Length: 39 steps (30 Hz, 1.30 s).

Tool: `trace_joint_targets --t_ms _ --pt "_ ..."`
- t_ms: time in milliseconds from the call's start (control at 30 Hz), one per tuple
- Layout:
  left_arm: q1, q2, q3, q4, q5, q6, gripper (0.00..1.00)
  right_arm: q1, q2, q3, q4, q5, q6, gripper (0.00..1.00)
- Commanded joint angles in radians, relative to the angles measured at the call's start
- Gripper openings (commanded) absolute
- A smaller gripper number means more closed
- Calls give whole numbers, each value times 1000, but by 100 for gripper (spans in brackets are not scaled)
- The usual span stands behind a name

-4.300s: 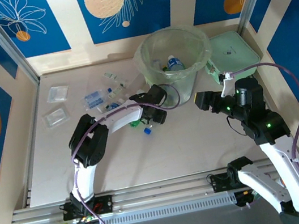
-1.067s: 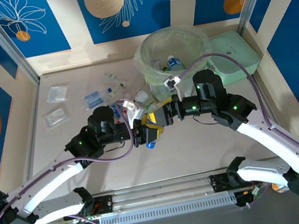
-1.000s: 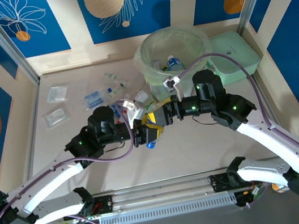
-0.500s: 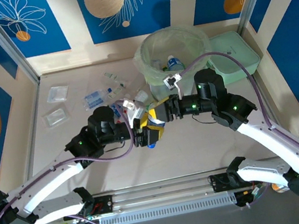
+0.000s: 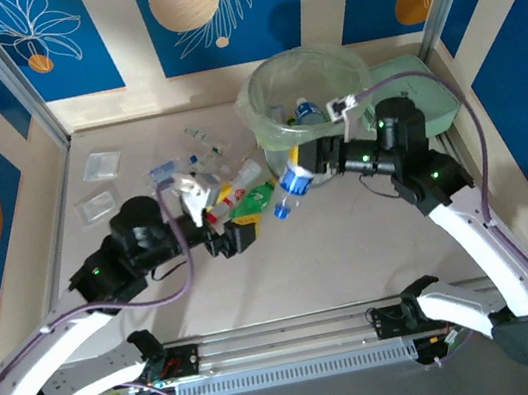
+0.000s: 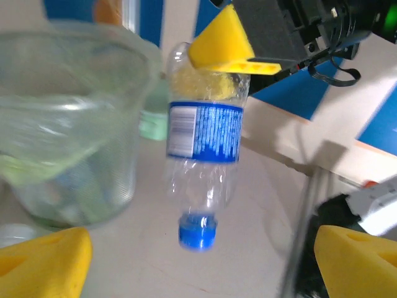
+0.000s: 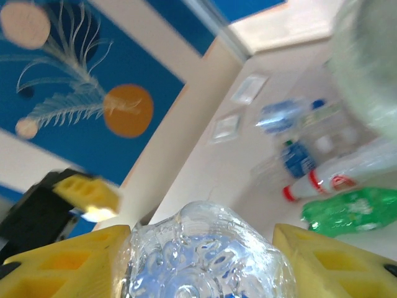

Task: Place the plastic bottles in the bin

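Next, the right gripper moves away from my base over the bin's opening, then lowers to release it.
A clear plastic bottle (image 5: 290, 186) with a blue label and blue cap hangs cap-down just in front of the bin (image 5: 261, 117), a large pale-green bucket with bottles inside. My right gripper (image 5: 300, 171) is shut on this bottle; its ribbed base (image 7: 205, 254) sits between the yellow fingers (image 7: 68, 264). My left gripper (image 5: 245, 229) stands open to the lower left, apart from the bottle (image 6: 205, 143). On the table lie a green bottle (image 5: 256, 199), a white bottle with a red cap (image 5: 238, 177) and clear bottles (image 5: 167, 174).
Two flat clear packets (image 5: 101, 165) (image 5: 100, 206) lie at the far left. A pale-green lid (image 5: 435, 98) sits right of the bin, partly behind my right arm. Blue patterned walls enclose the table on three sides.
The left gripper let go of the clear bottle, opened wide and drew back to the left. The right gripper closed on the bottle and carried it up and right, towards the bin.
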Motion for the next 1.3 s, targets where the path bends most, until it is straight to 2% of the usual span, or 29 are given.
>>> trace_joint_targets --t_ms 0,133,300,467,700,833,967,1267 --pt "2 -53 12 -76 -246 123 91 -109 45 123 -58 26 17 51" --pt "2 -90 -64 -40 -415 157 91 -220 168 307 -97 61 20 49" --pt "2 -65 -69 -54 -389 166 91 -231 401 634 -240 278 -151 49" --pt "2 -58 -79 -54 -395 160 91 -222 662 948 -426 447 -229 49" --pt "2 -52 -79 -55 -422 146 91 -165 945 1252 -611 588 -297 50" --pt "3 -52 -79 -54 -433 146 91 -124 1057 1333 -693 650 -334 51" --pt "2 -53 -82 -53 -444 146 91 -103 1117 1315 -734 713 -331 51" --pt "1 -48 -90 -45 -462 152 92 -99 1198 1224 -706 629 -311 59"
